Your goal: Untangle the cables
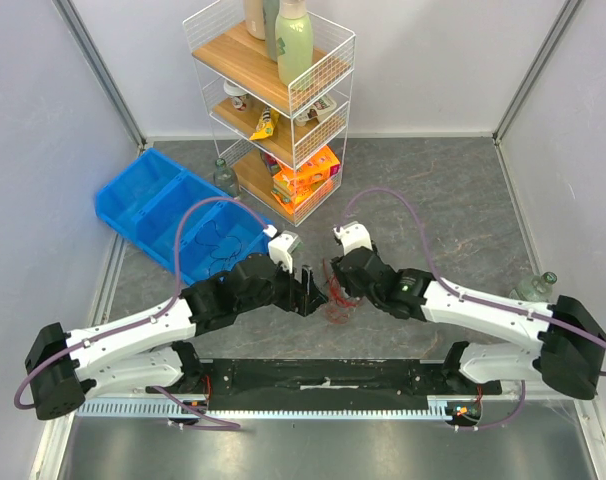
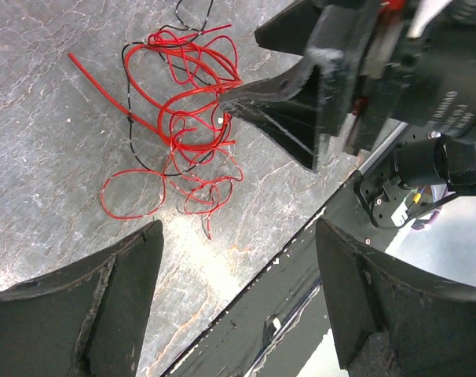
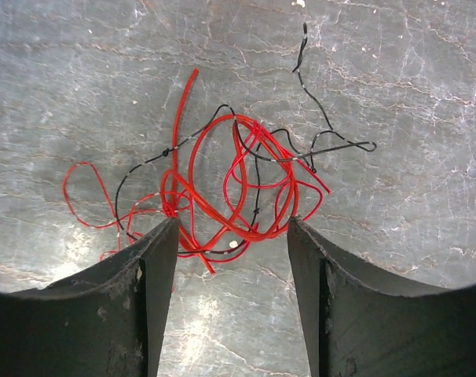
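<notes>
The thick red piece of wire already crosses my right gripper's open gap, so I need to lower toward the table and close on it.
The cables [image 1: 335, 302] are a small tangle of thin red and black wires lying on the grey table between both arms. In the right wrist view the cables [image 3: 230, 177] spread just ahead of my right gripper [image 3: 232, 228], which is open, its tips straddling the lowest red loops without pinching them. In the left wrist view the cables [image 2: 179, 129] lie ahead and to the left of my left gripper [image 2: 238, 236], which is wide open and holds nothing. The right gripper's dark fingers [image 2: 289, 106] reach the tangle's right side there. From above, the left gripper [image 1: 308, 288] and right gripper [image 1: 333, 285] nearly meet.
A blue divided bin [image 1: 173, 215] lies at the back left. A white wire shelf [image 1: 278, 110] with bottles and packets stands behind the arms, a small bottle [image 1: 223, 176] beside it. Another bottle [image 1: 539, 287] stands at the right wall. A black base rail [image 1: 323, 375] runs along the near edge.
</notes>
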Robot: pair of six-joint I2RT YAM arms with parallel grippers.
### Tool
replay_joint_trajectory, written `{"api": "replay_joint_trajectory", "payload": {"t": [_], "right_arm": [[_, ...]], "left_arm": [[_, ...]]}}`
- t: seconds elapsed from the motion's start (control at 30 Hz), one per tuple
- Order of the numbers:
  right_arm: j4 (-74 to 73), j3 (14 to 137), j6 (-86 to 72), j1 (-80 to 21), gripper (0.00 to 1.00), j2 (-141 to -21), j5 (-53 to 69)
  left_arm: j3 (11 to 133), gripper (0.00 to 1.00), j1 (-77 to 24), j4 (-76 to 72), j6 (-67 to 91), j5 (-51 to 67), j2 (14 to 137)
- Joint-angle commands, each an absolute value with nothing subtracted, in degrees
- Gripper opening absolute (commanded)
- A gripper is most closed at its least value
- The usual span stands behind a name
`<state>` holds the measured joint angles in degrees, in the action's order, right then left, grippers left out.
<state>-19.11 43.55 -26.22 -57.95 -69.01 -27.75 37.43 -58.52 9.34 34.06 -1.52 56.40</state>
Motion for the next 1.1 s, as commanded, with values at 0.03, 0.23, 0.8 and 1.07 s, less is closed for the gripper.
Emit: {"api": "replay_joint_trajectory", "payload": {"t": [0.03,0.23,0.8,1.07], "right_arm": [[-16.97,45.97,-23.38,-57.83,0.65,-74.17,-27.25],[-13.19,45.44,-21.1,-57.83,0.57,-76.11,-24.35],[-11.78,44.83,-19.87,-57.83,0.45,-78.66,-27.07],[-10.72,44.03,-19.51,-57.83,0.17,-79.11,-26.98]], "left_arm": [[38.15,0.84,-58.71,8.79,33.92,-2.46,55.9],[35.6,0.84,-58.71,8.44,36.29,-1.06,54.5],[35.07,0.86,-58.62,6.86,36.3,1.74,54.48],[34.46,0.86,-58.71,4.22,37.97,3.96,57.92]]}}
